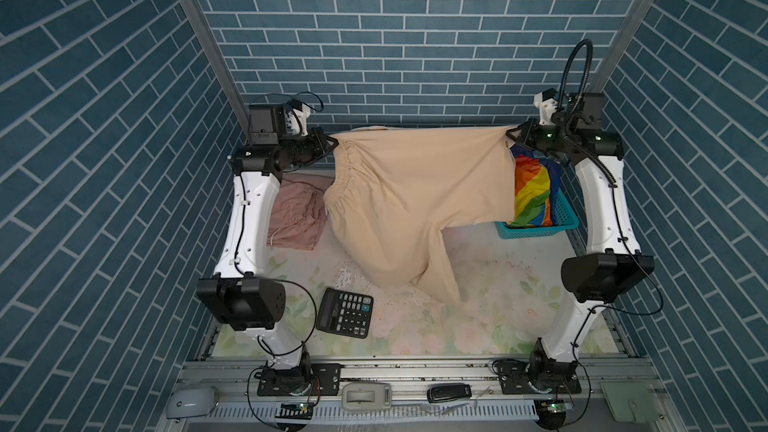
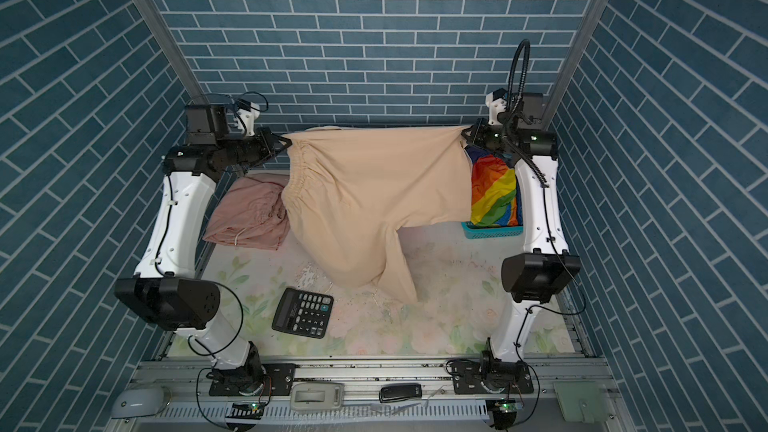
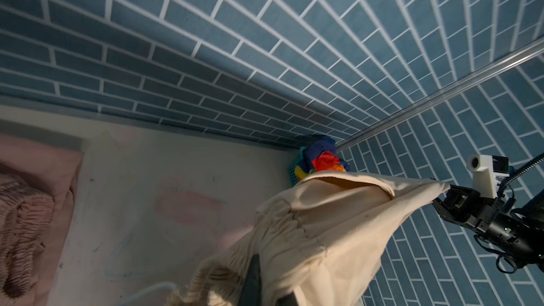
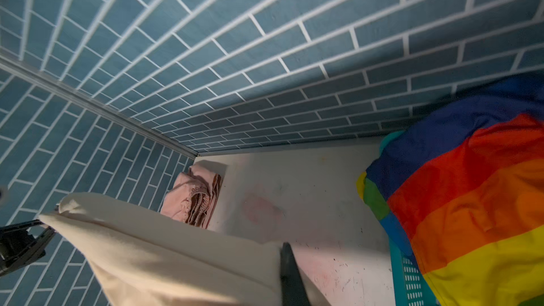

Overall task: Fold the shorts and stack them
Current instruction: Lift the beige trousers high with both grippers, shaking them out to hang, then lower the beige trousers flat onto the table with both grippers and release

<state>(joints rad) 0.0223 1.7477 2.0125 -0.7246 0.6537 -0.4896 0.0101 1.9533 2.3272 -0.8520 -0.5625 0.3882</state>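
My left gripper will next move down and draw back to release the waist corner of the beige shorts on the tabletop between the salmon-pink shorts and the calculator, because that spot is clear.
The beige shorts point(image 1: 415, 184) point(image 2: 374, 184) hang stretched in the air between both arms, legs drooping toward the table. My left gripper point(image 1: 334, 144) point(image 2: 289, 142) is shut on the elastic waist corner of the beige shorts point(image 3: 309, 231). My right gripper point(image 1: 512, 133) point(image 2: 464, 133) is shut on the opposite hem corner of the beige shorts point(image 4: 176, 254). The salmon-pink shorts point(image 1: 297, 211) point(image 2: 249, 214) point(image 4: 191, 195) lie folded at the back left of the table. The rainbow-striped shorts point(image 1: 534, 191) point(image 2: 494, 191) point(image 4: 471, 201) sit bundled in the teal basket point(image 1: 540, 230) point(image 2: 490, 232).
A black calculator point(image 1: 344, 312) point(image 2: 302, 312) lies on the floral table point(image 1: 478, 326) near the front left. A mouse point(image 1: 189, 403), a grey device point(image 1: 365, 396), a black remote point(image 1: 449, 392) and a green wallet point(image 1: 627, 401) rest on the front rail. Tiled walls close in on three sides.
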